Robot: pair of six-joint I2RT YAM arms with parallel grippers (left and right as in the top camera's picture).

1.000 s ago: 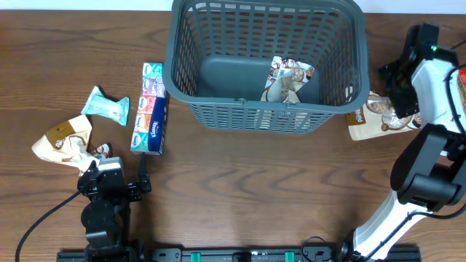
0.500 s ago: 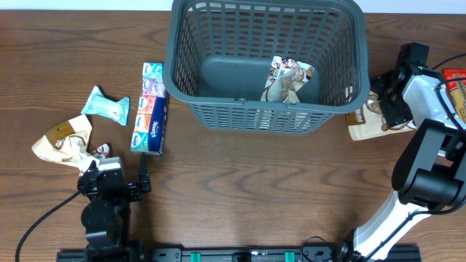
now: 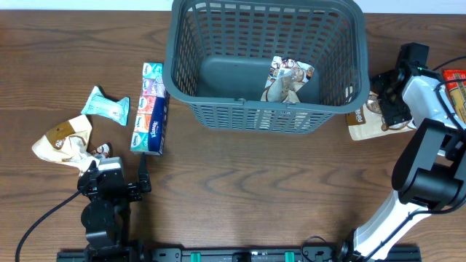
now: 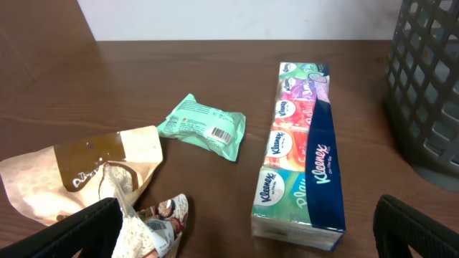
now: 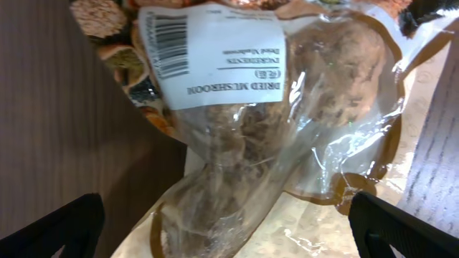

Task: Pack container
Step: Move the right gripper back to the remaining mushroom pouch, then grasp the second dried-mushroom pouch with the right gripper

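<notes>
My right gripper will next lower its open fingers around the packet's clear window point(image 3: 374, 106) point(image 5: 240, 147) beside the packet's label, where the film bunches, and close, because the dried mushroom packet lies below.
The dark grey-blue basket point(image 3: 247, 103) stands at the back middle, with one snack packet point(image 3: 290, 78) inside at its right. My right gripper point(image 3: 386, 100) is open, low over a dried mushroom packet point(image 3: 364, 120) lying right of the basket. The packet point(image 5: 287, 107) fills the right wrist view, between the spread fingers point(image 5: 50, 229). My left gripper point(image 3: 116, 166) is open and empty near the front left. A Kleenex tissue pack point(image 4: 305, 150), a green packet point(image 4: 204, 125) and a beige-brown bag point(image 4: 79, 168) lie ahead of it.
The tissue pack point(image 3: 151, 107) lies just left of the basket, the green packet point(image 3: 106, 106) and the beige bag point(image 3: 64, 142) further left. The basket wall point(image 4: 430, 79) shows at the right of the left wrist view. A red pack point(image 3: 455, 76) sits at the right edge.
My right gripper has moved nearer and lower, over the mushroom packet beside the basket, then stayed still. The left arm and the objects have not moved.
</notes>
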